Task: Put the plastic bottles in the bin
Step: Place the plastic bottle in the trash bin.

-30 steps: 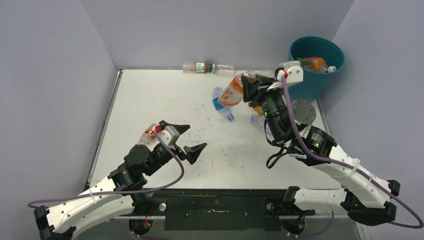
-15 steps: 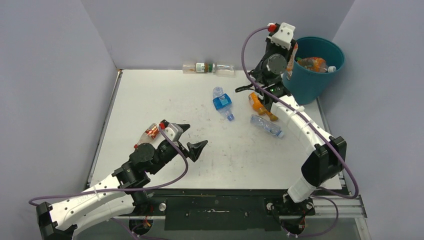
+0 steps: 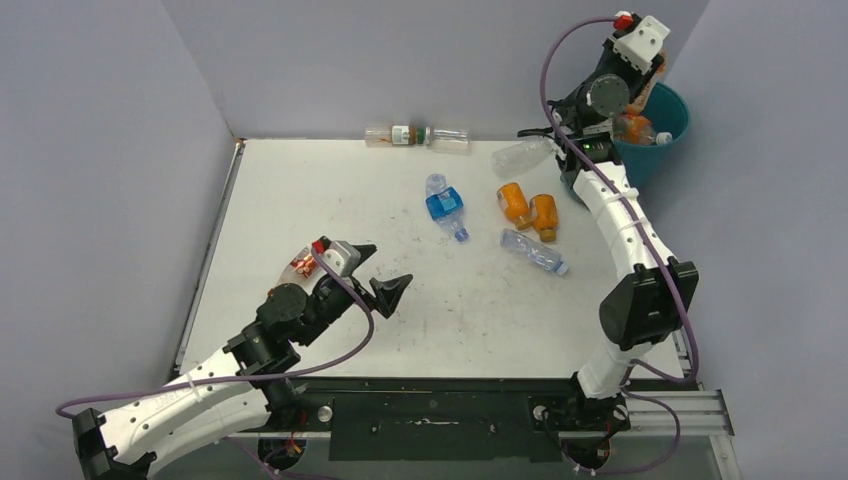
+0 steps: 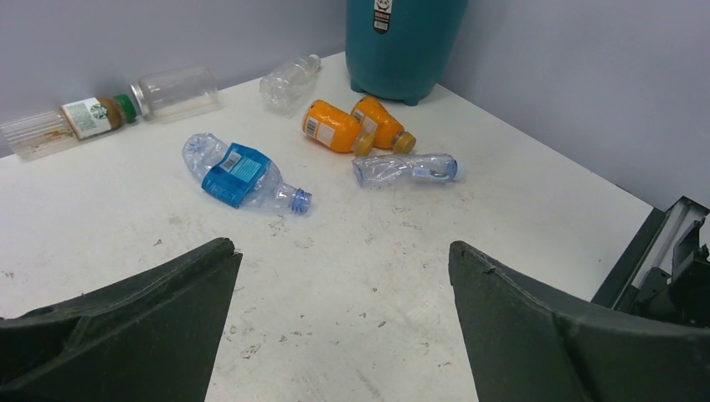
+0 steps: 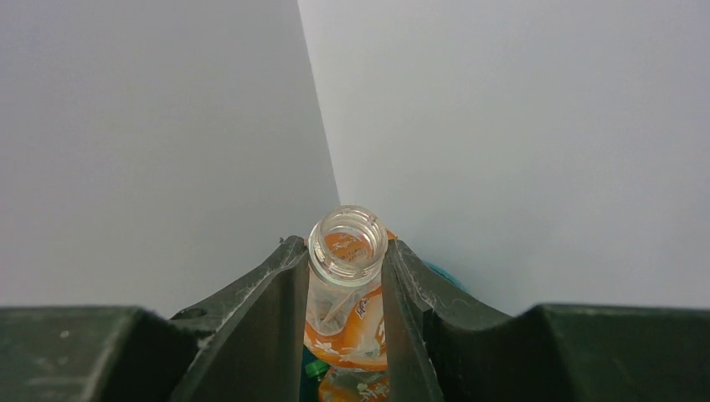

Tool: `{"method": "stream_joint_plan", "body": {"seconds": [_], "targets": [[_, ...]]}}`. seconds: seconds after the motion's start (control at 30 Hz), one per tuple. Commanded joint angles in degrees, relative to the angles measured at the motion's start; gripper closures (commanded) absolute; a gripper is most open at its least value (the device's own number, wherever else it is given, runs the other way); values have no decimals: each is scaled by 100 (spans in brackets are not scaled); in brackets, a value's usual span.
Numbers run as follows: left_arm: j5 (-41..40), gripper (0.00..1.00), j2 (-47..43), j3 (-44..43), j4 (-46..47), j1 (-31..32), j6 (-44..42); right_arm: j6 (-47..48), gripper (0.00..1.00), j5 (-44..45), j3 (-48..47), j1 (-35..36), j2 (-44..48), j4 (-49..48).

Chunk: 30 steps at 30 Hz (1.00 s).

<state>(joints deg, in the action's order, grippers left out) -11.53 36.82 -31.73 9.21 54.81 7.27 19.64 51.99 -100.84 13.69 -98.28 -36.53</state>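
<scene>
My right gripper, its fingers still facing the grey walls, will next tilt downward and lower toward the teal bin's opening to release the bottle.
My right gripper hangs high over the teal bin at the back right. Seen from the right wrist, this gripper is shut on the neck of an orange-labelled jug that hangs mouth-up, with another orange bottle in the bin below it. On the table lie a blue-labelled bottle, two orange bottles, a crushed clear bottle and a clear bottle. My left gripper hovers open and empty near the front left, facing those bottles.
Two clear bottles lie end to end against the back wall. A red-labelled bottle lies just left of my left wrist. Grey walls close in the table on three sides. The bin stands in the back right corner.
My right arm has swung the jug up and to the right, over the bin. The left arm has barely shifted.
</scene>
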Motion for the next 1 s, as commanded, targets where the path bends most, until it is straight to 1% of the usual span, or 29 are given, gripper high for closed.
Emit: {"method": "stream_joint_plan", "body": {"seconds": [0.0, 0.2, 0.37, 0.67, 0.73, 0.9, 0.97], "targets": [[184, 4, 45, -35, 361, -180, 180, -627, 95, -274, -281, -92, -288, 729], [286, 4, 115, -53, 361, -259, 249, -938, 95, -305, -519, -96, -521, 1378], [327, 4, 110, -53, 373, -268, 257, -1258, 95, -441, -473, -99, -465, 1874], [402, 4, 96, -62, 370, -277, 319, -1813, 94, -374, -448, -193, -482, 2952], [411, 4, 91, -70, 363, -273, 328, -1952, 87, -405, -454, -259, -482, 3169], [421, 4, 91, -83, 340, -276, 337, -2167, 62, -500, -403, -389, -372, 3358], [421, 4, 89, -88, 338, -272, 337, -2196, 55, -541, -387, -438, -304, 3386]]}}
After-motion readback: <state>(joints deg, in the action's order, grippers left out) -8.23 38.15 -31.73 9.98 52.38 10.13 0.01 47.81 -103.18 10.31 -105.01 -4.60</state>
